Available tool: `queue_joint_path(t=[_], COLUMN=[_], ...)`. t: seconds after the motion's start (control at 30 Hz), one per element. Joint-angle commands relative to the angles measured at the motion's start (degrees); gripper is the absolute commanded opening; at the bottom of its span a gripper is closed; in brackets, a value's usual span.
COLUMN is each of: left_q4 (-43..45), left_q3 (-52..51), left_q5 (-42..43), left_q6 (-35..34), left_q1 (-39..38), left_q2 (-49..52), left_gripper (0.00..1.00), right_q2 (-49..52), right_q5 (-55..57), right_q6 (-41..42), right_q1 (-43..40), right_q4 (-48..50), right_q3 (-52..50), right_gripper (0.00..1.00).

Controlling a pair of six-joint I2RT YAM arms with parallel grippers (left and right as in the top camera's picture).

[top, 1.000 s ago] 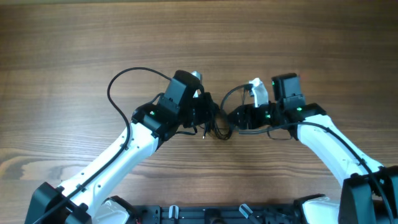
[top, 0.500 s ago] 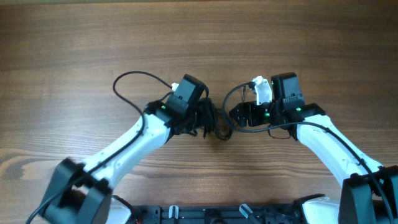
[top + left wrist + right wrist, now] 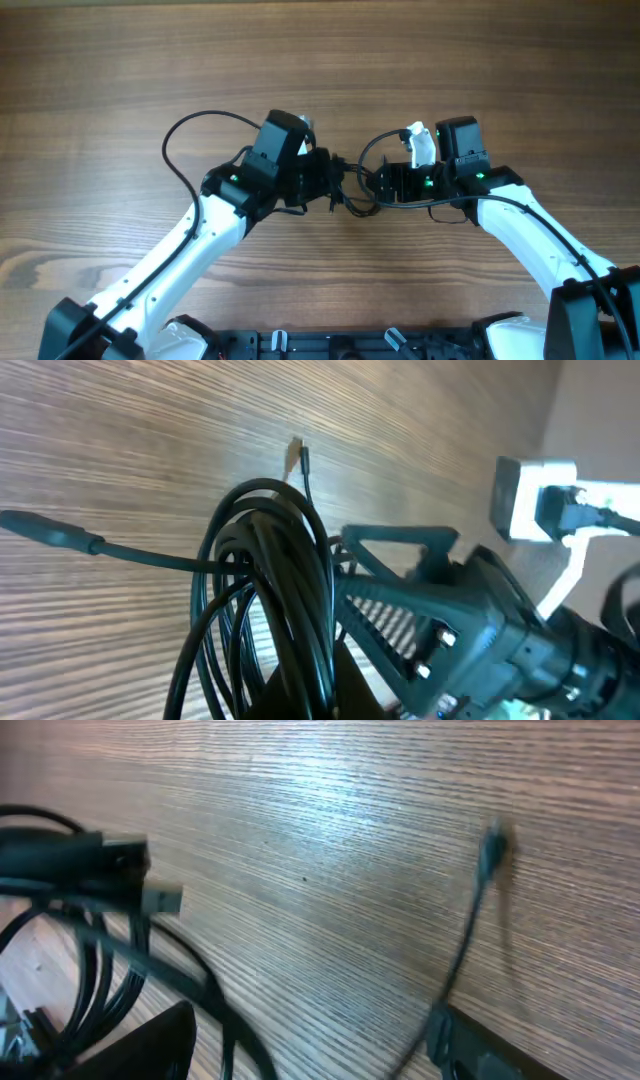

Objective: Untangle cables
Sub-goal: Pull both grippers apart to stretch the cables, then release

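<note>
Next, my left gripper needs to pull to the left in the overhead view, then return to the table's middle and release the bundle (image 3: 275,590), since its loops crowd together.
The cables (image 3: 352,193) are a small bundle of thin black loops between my two grippers at the table's middle. My left gripper (image 3: 325,180) is shut on the bundle (image 3: 275,590), whose loops rise from its jaws (image 3: 330,695) in the left wrist view. One loose plug end (image 3: 303,457) points away and another plug end (image 3: 60,536) lies at the left. My right gripper (image 3: 385,185) is open right beside the bundle, its fingers (image 3: 310,1035) wide apart. A thin strand with a plug (image 3: 490,845) runs past its right finger. The loops (image 3: 100,970) show at the left.
The wooden table (image 3: 320,60) spreads all round. The thicker black arm cable (image 3: 185,140) arcs out left of the left arm. A white connector block (image 3: 418,145) sits on the right wrist. The arm bases stand at the front edge.
My left wrist turned and shifted slightly back and left, carrying the bundle with it. My right gripper stayed almost in place, close to the bundle.
</note>
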Motion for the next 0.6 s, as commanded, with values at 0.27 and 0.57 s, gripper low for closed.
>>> queue_joint_path(t=[0.27, 0.57], left_q4=[-3.30, -13.70], left_q3=[0.28, 0.28], left_q5=[3.02, -18.29], left_q6=[5.11, 4.63], left_q1=[0.22, 0.22], left_q2=[-0.92, -0.92], left_gripper=[0.04, 0.04], right_q2=[0.72, 0.72], right_q5=[11.93, 30.18], right_q6=[8.50, 28.48], right_q1=[0.24, 0.24], right_q4=[-2.97, -11.78], right_q3=[0.92, 0.61], right_gripper=[0.04, 0.04])
